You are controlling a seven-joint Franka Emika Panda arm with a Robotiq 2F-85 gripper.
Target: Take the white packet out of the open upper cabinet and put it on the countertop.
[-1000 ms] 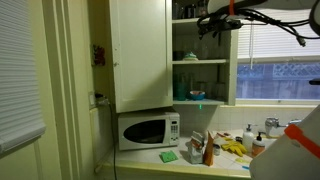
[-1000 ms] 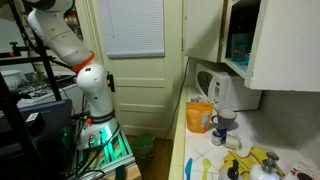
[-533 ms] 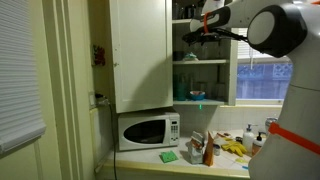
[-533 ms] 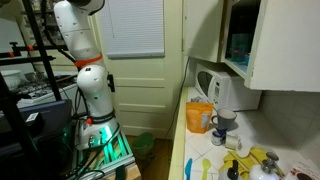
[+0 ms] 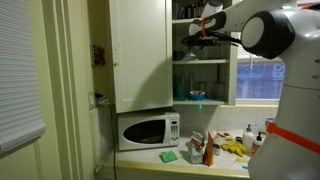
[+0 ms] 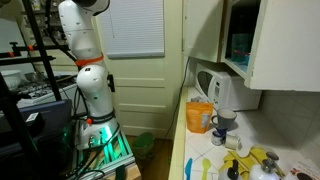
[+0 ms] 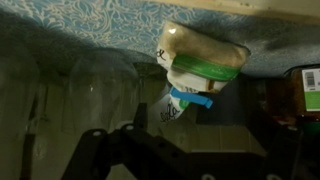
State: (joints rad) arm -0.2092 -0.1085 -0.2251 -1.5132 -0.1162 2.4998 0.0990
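The packet's green band (image 7: 206, 68) lies outward and lower, so the robot's open gripper should reach outward and down around it, keeping clear of the glasses and jar.
The white packet (image 7: 200, 65), with a green band and a blue clip, lies on a shelf straight ahead in the wrist view. My gripper (image 7: 185, 150) is open and empty, a short way from the packet and not touching it. In an exterior view my gripper (image 5: 193, 32) reaches into the middle shelf of the open upper cabinet (image 5: 140, 55), where the packet itself can just be made out. The cabinet also shows in an exterior view (image 6: 280, 45). The countertop (image 5: 175, 165) lies below, cluttered with bottles and a flat green thing; it also shows in an exterior view (image 6: 200, 150).
Clear glasses (image 7: 95, 95) stand left of the packet and a dark jar (image 7: 305, 90) to its right. A white microwave (image 5: 148, 130) sits under the cabinet door. An orange box (image 6: 200, 117) and a grey mug (image 6: 222, 95) stand on the counter.
The arm has swung in from the right toward the cabinet's middle shelf, and over the last half second it edged slightly closer.
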